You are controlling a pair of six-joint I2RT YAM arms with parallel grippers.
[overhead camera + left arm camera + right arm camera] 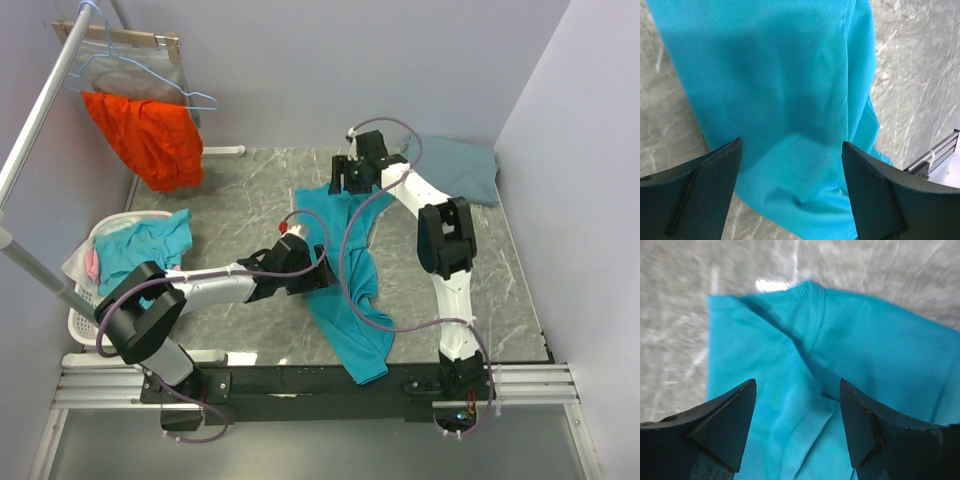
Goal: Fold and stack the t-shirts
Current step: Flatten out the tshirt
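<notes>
I will next move my right gripper down and a little back onto the teal t-shirt's raised fold (346,206) (811,396), because that fold is below and back from the gripper's fingers.
A bright teal t-shirt (345,280) lies stretched in a long crumpled strip across the middle of the marble table, from the far centre to the near edge. My left gripper (322,277) hovers open over its middle, cloth (790,100) showing between the fingers (710,180). My right gripper (340,180) stands open over the shirt's far end, where the collar seam (812,315) shows; nothing sits between its jaws. A slate grey-blue t-shirt (460,165) lies folded at the far right. More teal cloth (145,245) fills the basket.
A white laundry basket (85,320) stands at the left edge. An orange-red garment (150,135) and blue hangers (140,70) hang from a rail at the far left. A metal rail (935,155) runs along the table's near edge.
</notes>
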